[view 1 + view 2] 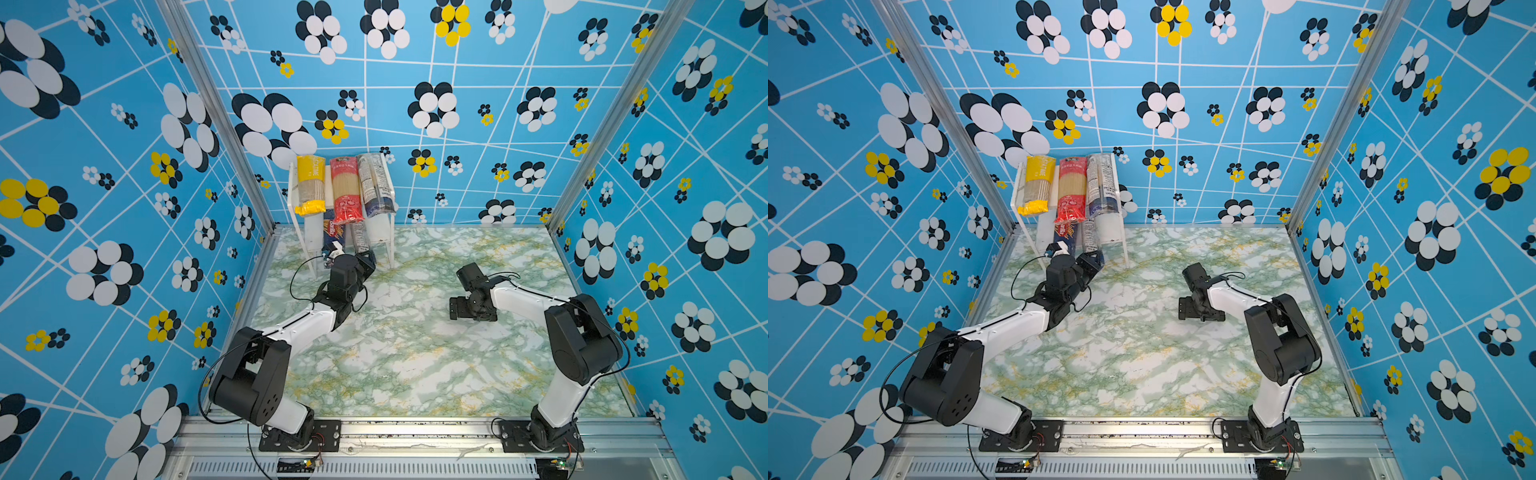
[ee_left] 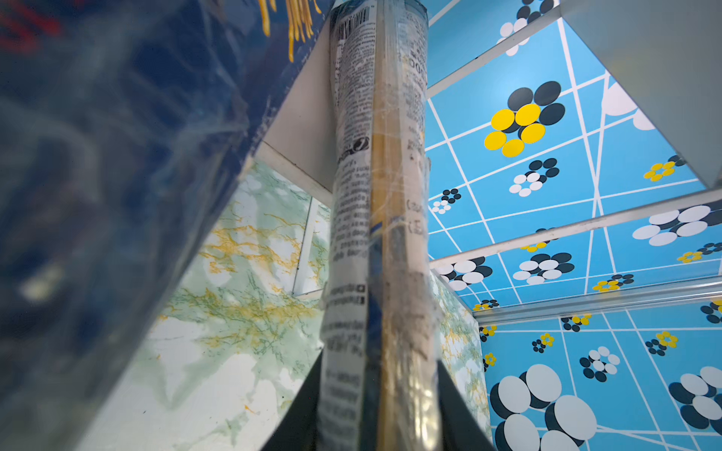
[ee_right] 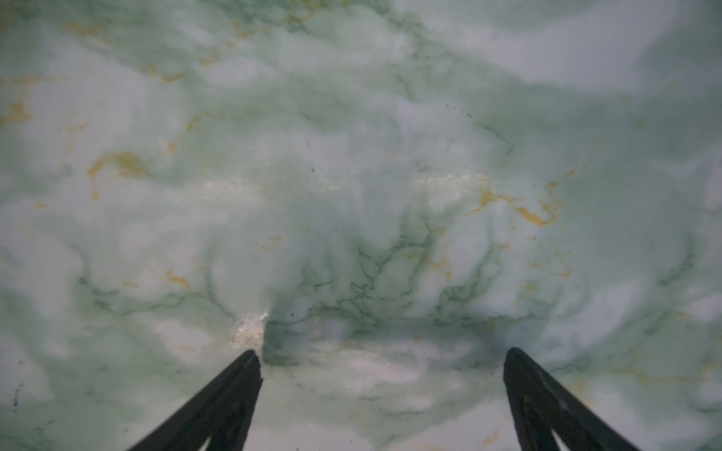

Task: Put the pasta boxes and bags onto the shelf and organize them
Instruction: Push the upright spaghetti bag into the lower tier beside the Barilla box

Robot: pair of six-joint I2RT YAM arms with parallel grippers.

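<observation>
The bag is still sticking out in front and the lower board (image 2: 302,135) is outward of my left gripper, so next the gripper needs to push the bag outward beside the Barilla box and let go of it.
The white shelf (image 1: 380,232) stands at the back of the table, left of the middle. Its upper board carries a yellow bag (image 1: 309,185), a red bag (image 1: 345,189) and a clear text-covered bag (image 1: 374,183) side by side. On the lower board lies the dark blue Barilla box (image 1: 332,232), and beside it a second text-covered bag (image 1: 360,237) sticks out toward the front. My left gripper (image 1: 365,259) is shut on that bag's near end (image 2: 375,195), close to the box (image 2: 117,156). Farther right, my right gripper (image 1: 453,309) hangs open and empty just over the table (image 3: 383,355).
The green marbled tabletop (image 1: 415,365) spreads between the two arms. Blue flowered walls close it in at the back and sides, and the left wall's metal post (image 1: 249,183) stands right by the shelf.
</observation>
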